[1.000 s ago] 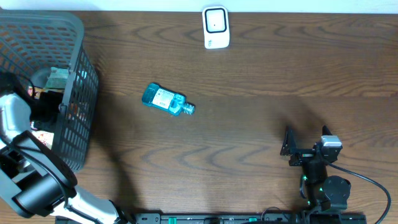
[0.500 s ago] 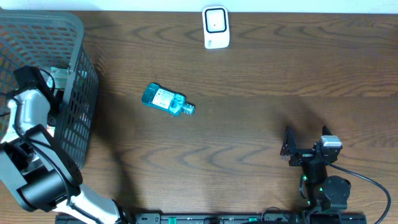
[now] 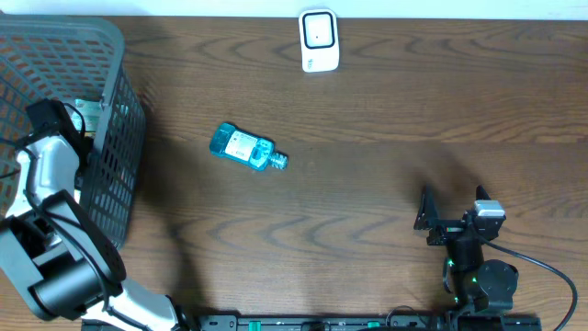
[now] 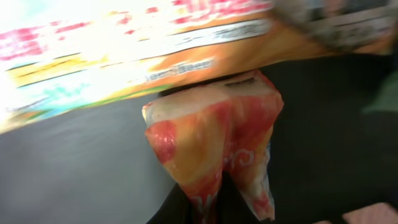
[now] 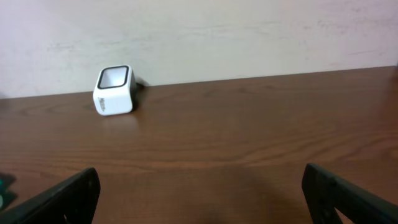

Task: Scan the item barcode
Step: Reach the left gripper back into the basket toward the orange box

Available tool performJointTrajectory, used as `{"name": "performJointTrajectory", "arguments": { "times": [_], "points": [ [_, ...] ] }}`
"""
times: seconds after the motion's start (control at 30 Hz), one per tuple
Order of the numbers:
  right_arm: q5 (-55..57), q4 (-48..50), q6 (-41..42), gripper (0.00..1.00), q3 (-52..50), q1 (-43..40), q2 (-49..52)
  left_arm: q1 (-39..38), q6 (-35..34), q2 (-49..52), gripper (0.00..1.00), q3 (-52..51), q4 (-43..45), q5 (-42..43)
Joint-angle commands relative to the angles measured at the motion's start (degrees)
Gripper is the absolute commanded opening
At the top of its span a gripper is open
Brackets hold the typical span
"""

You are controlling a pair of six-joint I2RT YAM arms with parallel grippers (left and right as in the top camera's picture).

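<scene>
The spot on the bare tabletop is clear, so next I need to lift my left gripper out of the basket [image 3: 115, 51], swing it past the bottle's cap and lower it to release the packet there.
My left gripper [image 4: 208, 204] is shut on the lower edge of an orange-red plastic snack packet [image 4: 211, 134], the item, inside the grey mesh basket [image 3: 115, 51]. In the overhead view the left gripper [image 3: 72, 118] reaches down into the basket and the packet is hidden under the arm. The white barcode scanner [image 3: 319, 39] stands at the table's far edge; it also shows as a white scanner [image 5: 114, 89] in the right wrist view. My right gripper [image 3: 453, 207] rests open near the front right, with nothing between its fingers [image 5: 69, 198].
A blue mouthwash bottle [image 3: 246, 147] lies on its side on the wooden table, between basket and scanner. A large bright printed package [image 4: 124, 50] fills the basket above the held packet. Other goods show through the basket's mesh wall [image 3: 124, 156].
The left gripper has closed from part open to shut on the packet. The left arm shifted toward the basket's right side. The right arm has not moved.
</scene>
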Motion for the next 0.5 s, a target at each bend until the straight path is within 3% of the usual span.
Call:
{"name": "performJointTrajectory", "arguments": {
  "times": [0.0,0.2,0.47],
  "points": [
    [0.0,-0.2,-0.4,0.99,-0.1,-0.5,-0.3,0.4,-1.0,-6.5,0.07,-1.1,-1.6,-4.8],
    [0.0,-0.2,-0.4,0.99,-0.1,-0.5,-0.3,0.4,-3.3,-30.5,0.07,-0.3,-0.7,-12.0],
    [0.0,-0.2,-0.4,0.99,-0.1,-0.5,-0.3,-1.0,-3.7,-56.1,0.07,-0.4,5.9,-8.5]
  ]
}}
